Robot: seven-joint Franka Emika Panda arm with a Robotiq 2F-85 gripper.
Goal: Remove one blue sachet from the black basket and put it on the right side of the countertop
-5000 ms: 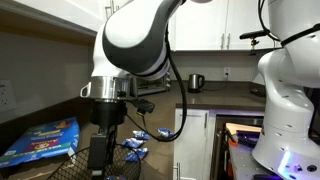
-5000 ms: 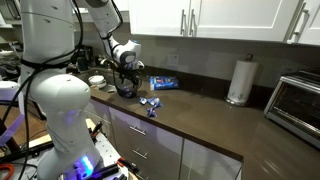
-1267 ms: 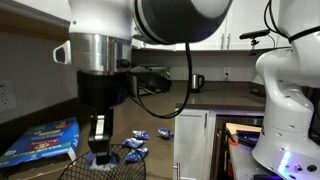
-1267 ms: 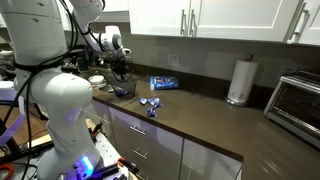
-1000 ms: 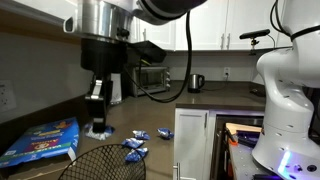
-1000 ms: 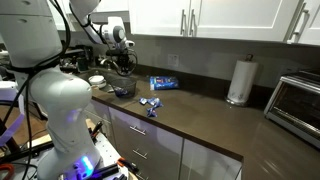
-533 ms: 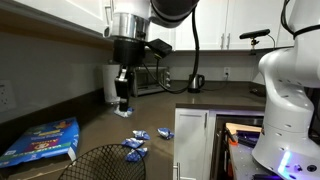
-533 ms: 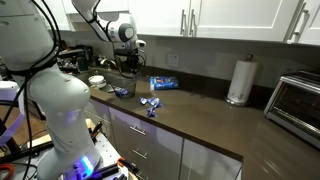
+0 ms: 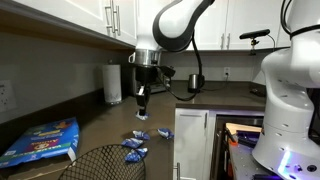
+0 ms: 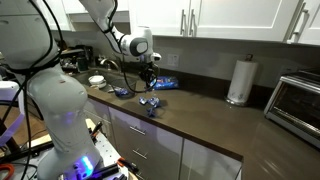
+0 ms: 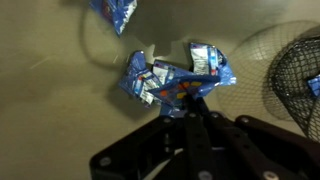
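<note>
The crinkled blue sachet is still hanging above the countertop. My gripper will lower it next, away from the black basket and toward the loose blue sachets.
My gripper (image 9: 140,106) hangs above the countertop (image 9: 95,128), shut on a crinkled blue sachet (image 9: 141,114) that dangles from its fingertips. In the wrist view the same blue sachet (image 11: 176,77) spreads just past the closed gripper (image 11: 188,100). The black basket (image 9: 108,163) is at the bottom of an exterior view, well short of the gripper, and its mesh shows at the right edge of the wrist view as the black basket (image 11: 296,76). In an exterior view the gripper (image 10: 150,75) is past the black basket (image 10: 122,91).
Several loose blue sachets (image 9: 138,143) lie on the counter below the gripper. A large flat blue printed box (image 9: 41,141) lies at the left. A paper towel roll (image 9: 112,84), a kettle (image 9: 196,82) and a toaster oven (image 10: 296,100) stand farther along.
The arm has lifted out of the basket with the sachet in its grip and swung away from the basket along the counter. The jaws went from open to shut.
</note>
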